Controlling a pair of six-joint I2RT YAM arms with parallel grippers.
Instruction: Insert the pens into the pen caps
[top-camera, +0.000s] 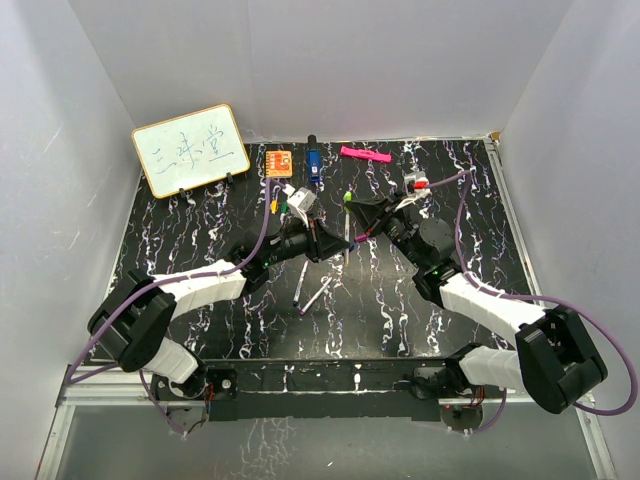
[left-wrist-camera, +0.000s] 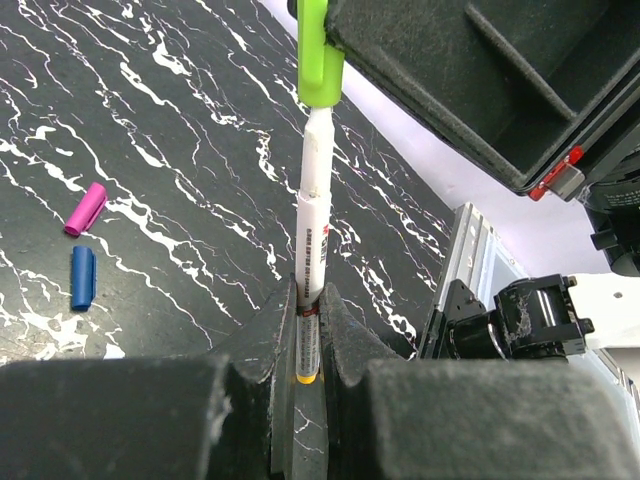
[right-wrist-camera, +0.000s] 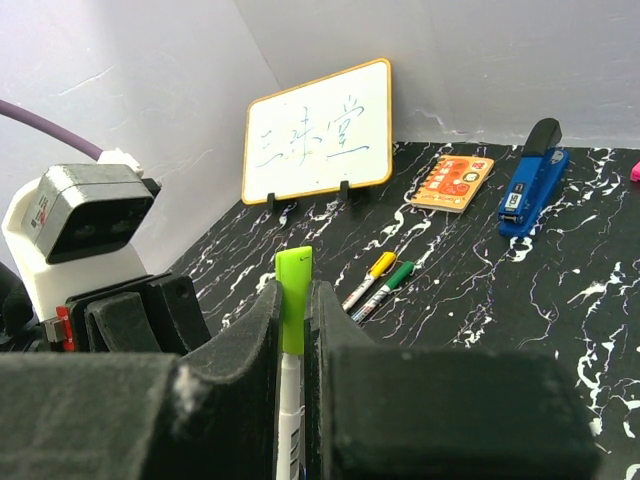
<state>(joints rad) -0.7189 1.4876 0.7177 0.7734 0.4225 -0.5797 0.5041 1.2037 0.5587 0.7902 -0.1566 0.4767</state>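
Note:
My left gripper needs to push its white pen fully into the light green cap next, and only then go left in the top view and lower it onto the tabletop beside the green-capped pen, since capped pens lie there.
My left gripper is shut on the barrel of a white pen with a yellow rear end. My right gripper is shut on a light-green cap that sits over that pen's tip. In the top view the two grippers meet above the table's middle, left and right, with the pen between them. A purple cap and a blue cap lie loose on the table. Two uncapped pens lie in front of the grippers.
Two pens with a yellow cap and a green cap lie side by side behind the grippers. At the back are a whiteboard, an orange notebook, a blue stapler-like object and a pink box cutter.

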